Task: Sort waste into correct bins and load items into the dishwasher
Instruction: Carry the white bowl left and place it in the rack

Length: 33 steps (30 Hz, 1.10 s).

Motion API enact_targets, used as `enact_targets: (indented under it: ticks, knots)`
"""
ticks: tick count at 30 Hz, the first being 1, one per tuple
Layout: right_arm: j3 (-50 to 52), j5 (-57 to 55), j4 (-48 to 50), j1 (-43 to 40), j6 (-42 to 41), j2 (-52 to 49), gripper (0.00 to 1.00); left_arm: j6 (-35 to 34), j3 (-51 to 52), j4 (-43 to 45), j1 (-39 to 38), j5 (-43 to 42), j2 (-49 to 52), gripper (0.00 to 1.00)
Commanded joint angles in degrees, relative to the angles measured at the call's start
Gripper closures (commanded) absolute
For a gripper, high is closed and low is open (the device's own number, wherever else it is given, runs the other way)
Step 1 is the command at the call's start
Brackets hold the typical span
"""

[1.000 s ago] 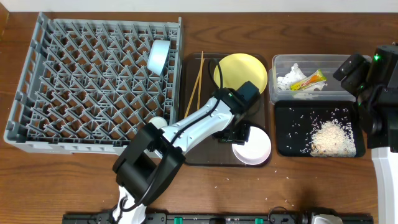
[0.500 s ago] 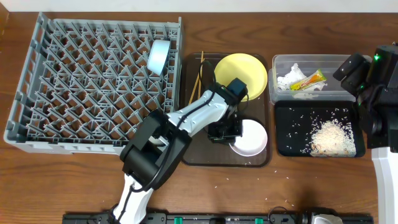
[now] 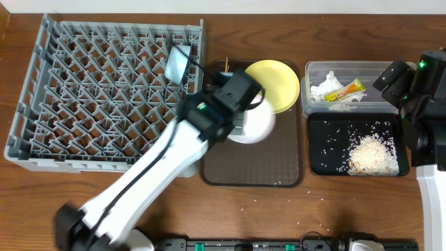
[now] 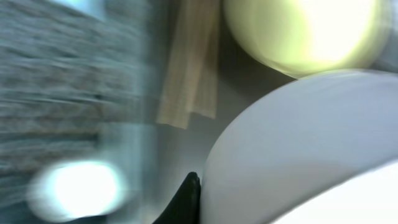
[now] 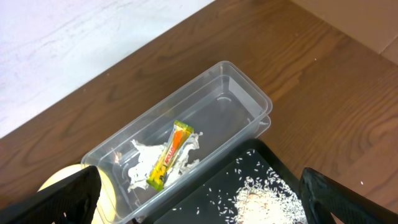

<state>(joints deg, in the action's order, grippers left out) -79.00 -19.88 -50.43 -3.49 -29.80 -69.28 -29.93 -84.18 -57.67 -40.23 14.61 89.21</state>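
The pegs of the grey dish rack point(image 3: 83, 104) beside the light blue bowl stand empty. My left gripper will next swing over it and tilt the white bowl down onto its wires there.
My left gripper point(image 3: 242, 120) is shut on the rim of the white bowl point(image 3: 259, 124) and holds it above the brown serving tray, next to the yellow plate point(image 3: 277, 82). In the blurred left wrist view the white bowl point(image 4: 311, 149) fills the lower right, with one finger against it. The chopsticks point(image 4: 189, 74) lie beside the plate. The light blue bowl point(image 3: 178, 63) stands in the grey dish rack point(image 3: 83, 104). The snack wrapper point(image 5: 169, 155) and tissue point(image 5: 146, 165) lie in the clear tub point(image 5: 249, 87). Rice point(image 3: 369, 152) lies on the black tray point(image 3: 320, 164). My right gripper point(image 5: 208, 199) is open above both bins.
The brown serving tray point(image 3: 254, 167) lies between the rack and the bins. A few loose rice grains point(image 3: 306, 230) lie on the table near the front edge. My left arm crosses from the front left over the rack's corner. A blurred white round thing point(image 4: 74, 190) shows beside the rack.
My left gripper has lifted the white bowl off the tray's front right and carried it back and left, toward the plate and rack. The right arm has not moved.
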Motion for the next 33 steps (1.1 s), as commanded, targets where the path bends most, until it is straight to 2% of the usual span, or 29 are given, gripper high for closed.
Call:
enact_targets:
  ticks: [1,2,6,12,18,26,33]
  knots:
    - [0.2,-0.2,-0.2,-0.2,-1.0,-0.2,0.01,0.9,0.1,-6.2,0.4,40.6,-2.9,0.93]
    - [0.2,-0.2,-0.2,-0.2,-1.0,-0.2,0.01,-4.0,0.3,-11.2,0.4,51.6,-2.7,0.93]
    - [0.2,-0.2,-0.2,-0.2,-1.0,-0.2,0.01,-10.5,6.1,-12.1,0.9,65.7,-1.9,0.93]
    - [0.2,-0.2,-0.2,-0.2,-1.0,-0.2,0.01,-11.3,16.2,-3.1,5.2,73.0,2.3,0.93]
    - [0.2,-0.2,-0.2,-0.2,-1.0,-0.2,0.01,-11.3,16.6,1.3,5.7,75.3,8.6,0.93]
    - [0.2,-0.2,-0.2,-0.2,-1.0,-0.2,0.01,-13.5,16.6,2.0,9.5,74.5,14.3,0.93]
    - [0.2,-0.2,-0.2,-0.2,-1.0,-0.2,0.01,-13.9,16.6,6.1,9.4,62.3,14.4,0.92]
